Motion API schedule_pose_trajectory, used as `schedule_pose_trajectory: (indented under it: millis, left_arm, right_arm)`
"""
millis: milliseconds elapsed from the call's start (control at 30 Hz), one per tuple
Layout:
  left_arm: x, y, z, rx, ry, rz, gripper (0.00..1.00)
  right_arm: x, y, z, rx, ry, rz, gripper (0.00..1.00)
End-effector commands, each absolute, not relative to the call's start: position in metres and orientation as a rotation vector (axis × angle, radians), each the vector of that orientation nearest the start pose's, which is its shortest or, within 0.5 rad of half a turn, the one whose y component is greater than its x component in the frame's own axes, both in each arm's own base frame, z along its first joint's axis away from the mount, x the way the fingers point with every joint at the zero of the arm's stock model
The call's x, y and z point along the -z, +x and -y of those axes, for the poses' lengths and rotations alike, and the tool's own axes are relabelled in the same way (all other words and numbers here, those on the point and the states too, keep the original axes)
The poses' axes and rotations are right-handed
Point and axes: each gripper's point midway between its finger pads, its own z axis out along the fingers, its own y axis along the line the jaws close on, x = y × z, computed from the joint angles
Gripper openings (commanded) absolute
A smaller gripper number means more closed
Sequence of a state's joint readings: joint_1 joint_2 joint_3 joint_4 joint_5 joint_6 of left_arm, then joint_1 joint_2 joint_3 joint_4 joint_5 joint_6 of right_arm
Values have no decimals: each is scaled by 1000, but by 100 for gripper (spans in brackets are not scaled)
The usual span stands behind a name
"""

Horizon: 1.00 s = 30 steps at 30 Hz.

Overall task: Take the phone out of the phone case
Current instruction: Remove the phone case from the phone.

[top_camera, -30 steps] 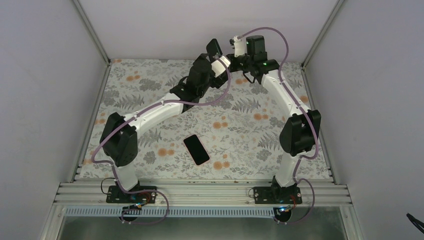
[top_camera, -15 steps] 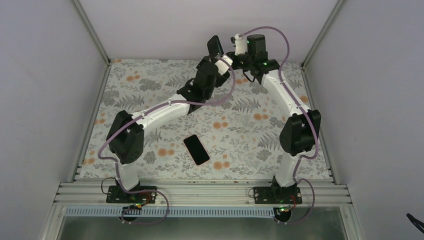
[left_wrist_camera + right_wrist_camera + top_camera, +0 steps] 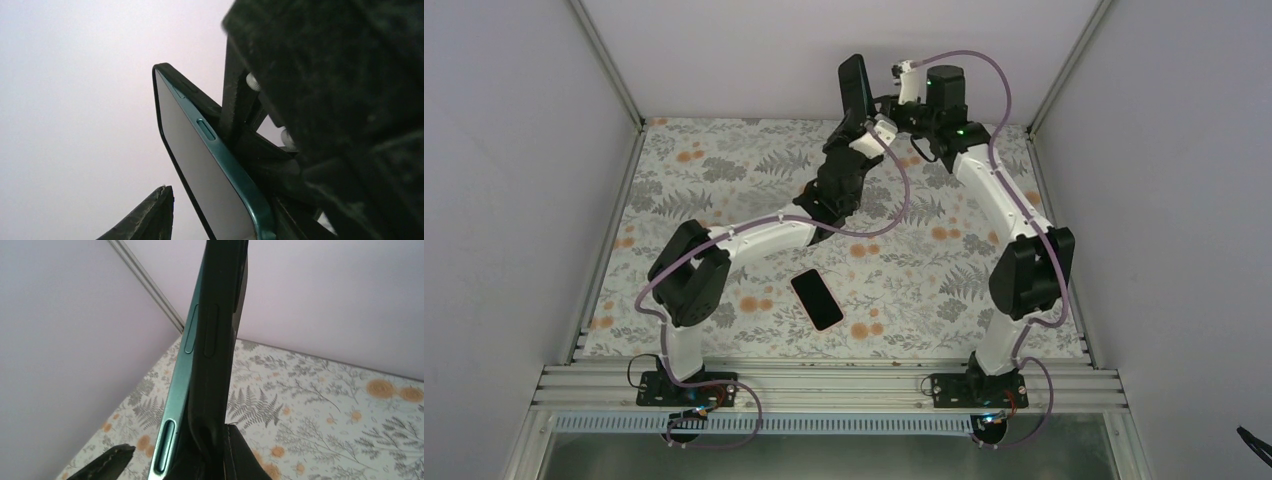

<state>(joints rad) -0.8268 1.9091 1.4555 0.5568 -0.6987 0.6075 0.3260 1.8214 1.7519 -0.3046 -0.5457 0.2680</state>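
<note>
I will next pull my right gripper away from the phone, then back and down to release the case on the floral cover, lying bare below the gripper.
The teal-edged phone (image 3: 176, 395) is partly out of its black phone case (image 3: 222, 330) and is held upright in the air at the back of the table (image 3: 854, 85). My right gripper (image 3: 882, 103) is shut on the case's wall at its lower end (image 3: 227, 440). My left gripper (image 3: 864, 122) reaches up from below, its jaws straddling the phone. In the left wrist view the pale screen (image 3: 200, 170) fills the middle. One left finger (image 3: 152, 215) stands apart from the screen. The other left finger is hidden behind the phone.
A second dark phone-shaped slab with a pinkish edge (image 3: 816, 298) lies flat on the floral table cover (image 3: 924, 270) near the front. Grey walls and metal posts (image 3: 604, 60) close in three sides. Purple cables loop over both arms.
My left arm has stayed up at the held phone, and its jaws have narrowed. The right gripper has lifted the cased phone higher and more upright.
</note>
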Motion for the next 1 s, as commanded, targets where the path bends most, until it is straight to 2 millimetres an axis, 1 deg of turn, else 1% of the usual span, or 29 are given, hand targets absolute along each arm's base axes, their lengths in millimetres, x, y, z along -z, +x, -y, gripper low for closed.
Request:
schedule_pose_trajectory:
  millis: [0, 67, 167, 267, 367, 500, 733, 833, 967]
  left_arm:
    - [-346, 482, 266, -543, 303, -1399, 43]
    - [-347, 482, 267, -548, 306, -1383, 41]
    - [-350, 483, 267, -578, 299, -1350, 33]
    - [-356, 482, 265, -627, 292, -1304, 26]
    - [-363, 478, 265, -650, 279, -1254, 23]
    - [-366, 478, 266, -674, 266, -1222, 18]
    - [-370, 474, 267, -714, 248, -1166, 15]
    - [-372, 471, 267, -721, 247, -1151, 11]
    - [-381, 465, 264, -727, 234, -1126, 8]
  right_arm:
    - [-398, 408, -276, -1193, -629, -1819, 3]
    - [-398, 403, -278, -1231, -647, -1812, 3]
    - [-396, 397, -279, -1268, -667, -1809, 3]
    - [-392, 397, -276, -1274, -663, -1815, 3]
    - [-387, 400, -272, -1271, -647, -1824, 3]
    - [-383, 404, -269, -1271, -635, -1832, 3]
    - [-378, 404, -272, -1294, -647, -1836, 3]
    - [-377, 404, -271, -1299, -654, -1834, 3]
    - [-370, 409, -268, -1285, -637, -1850, 3]
